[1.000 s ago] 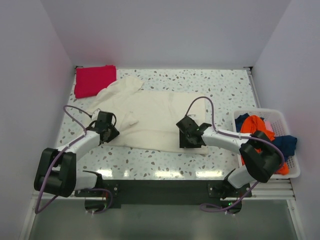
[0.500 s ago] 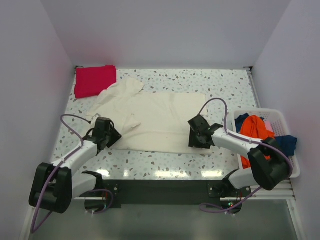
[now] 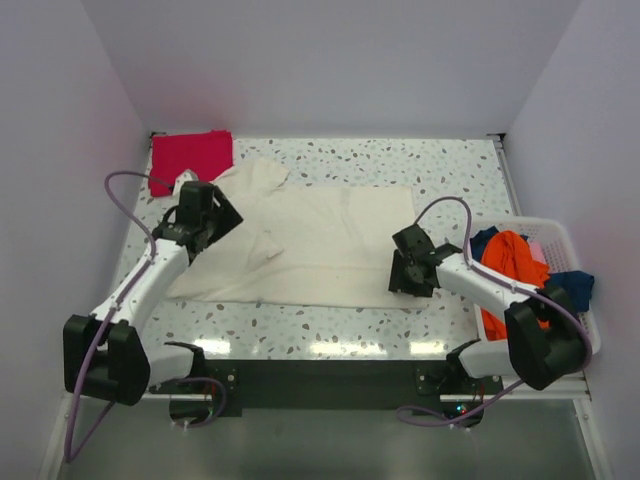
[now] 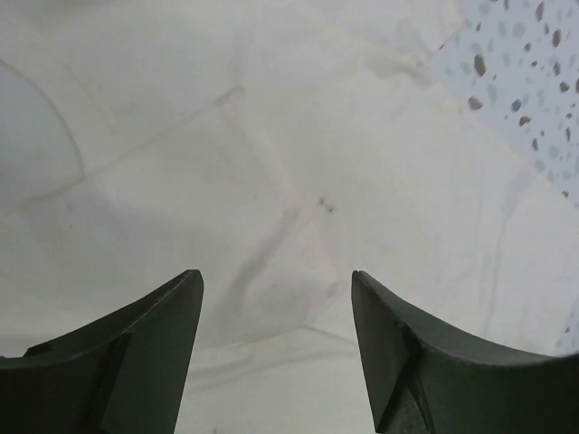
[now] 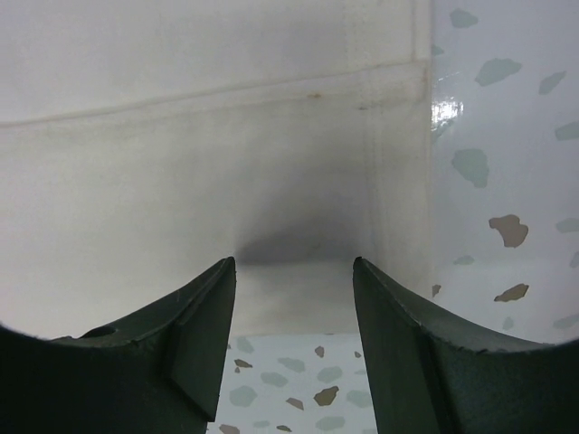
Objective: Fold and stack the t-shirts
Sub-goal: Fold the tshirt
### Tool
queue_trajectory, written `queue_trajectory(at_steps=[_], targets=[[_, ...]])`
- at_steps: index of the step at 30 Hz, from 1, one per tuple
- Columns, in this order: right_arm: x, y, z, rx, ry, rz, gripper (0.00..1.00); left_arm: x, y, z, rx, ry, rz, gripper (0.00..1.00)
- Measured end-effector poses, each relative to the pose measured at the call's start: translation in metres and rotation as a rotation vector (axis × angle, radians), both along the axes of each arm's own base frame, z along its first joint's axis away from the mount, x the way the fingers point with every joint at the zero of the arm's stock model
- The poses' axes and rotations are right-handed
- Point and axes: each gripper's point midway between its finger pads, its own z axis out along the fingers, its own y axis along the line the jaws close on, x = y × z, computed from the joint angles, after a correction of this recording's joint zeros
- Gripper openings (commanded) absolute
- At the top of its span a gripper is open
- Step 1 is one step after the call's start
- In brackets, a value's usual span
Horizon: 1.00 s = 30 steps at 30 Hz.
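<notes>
My left gripper should reach outward next and lower its open fingers onto the base of the cream sleeve beside the red t-shirt.
The large cream t-shirt [image 3: 310, 240] lies spread on the speckled table [image 3: 440, 165], with a sleeve at the back left. A folded red t-shirt [image 3: 188, 158] lies in the back left corner. My left gripper [image 3: 222, 213] is open over the cream shirt's left shoulder; the left wrist view shows creased cream cloth [image 4: 271, 163] between its jaws. My right gripper [image 3: 400, 268] is open at the shirt's near right corner; the right wrist view shows the hem [image 5: 271, 217] and bare table between its jaws. Orange [image 3: 510, 252] and blue [image 3: 572, 286] t-shirts lie in the basket.
A white plastic basket [image 3: 575, 350] stands at the right edge of the table. White walls close in the left, back and right sides. The black mounting rail [image 3: 320, 372] runs along the near edge.
My left gripper has moved from the shirt's near left edge up to its left shoulder. My right gripper has moved right to the shirt's near right corner. The cream shirt lies flatter and wider.
</notes>
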Motion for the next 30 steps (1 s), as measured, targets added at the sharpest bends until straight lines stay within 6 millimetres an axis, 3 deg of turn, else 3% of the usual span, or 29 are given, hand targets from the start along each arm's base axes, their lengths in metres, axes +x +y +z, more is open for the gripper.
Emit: queue_trajectory(at_steps=[4, 8, 12, 15, 17, 20, 24, 30], targets=[[-0.004, 0.0, 0.008, 0.013, -0.005, 0.005, 0.58, 0.052, 0.009, 0.038, 0.074, -0.092, 0.007, 0.73], [0.009, 0.007, 0.034, 0.041, -0.059, 0.012, 0.58, 0.113, 0.021, 0.051, 0.202, -0.132, -0.017, 0.75], [0.051, 0.031, 0.081, 0.118, -0.199, 0.035, 0.58, 0.18, 0.034, 0.039, 0.33, -0.123, -0.096, 0.74], [0.082, 0.047, 0.111, 0.158, -0.3, 0.056, 0.58, 0.218, 0.043, 0.019, 0.387, -0.086, -0.151, 0.74], [0.098, 0.054, 0.12, 0.168, -0.337, 0.067, 0.58, 0.238, 0.046, 0.002, 0.411, -0.063, -0.186, 0.74], [0.115, 0.062, 0.121, 0.173, -0.357, 0.079, 0.58, 0.248, 0.047, -0.029, 0.436, -0.011, -0.238, 0.74], [0.125, 0.066, 0.105, 0.157, -0.334, 0.088, 0.57, 0.247, 0.047, -0.06, 0.459, 0.049, -0.288, 0.74], [0.128, 0.065, 0.09, 0.141, -0.305, 0.091, 0.57, 0.25, 0.044, -0.072, 0.464, 0.069, -0.337, 0.7]])
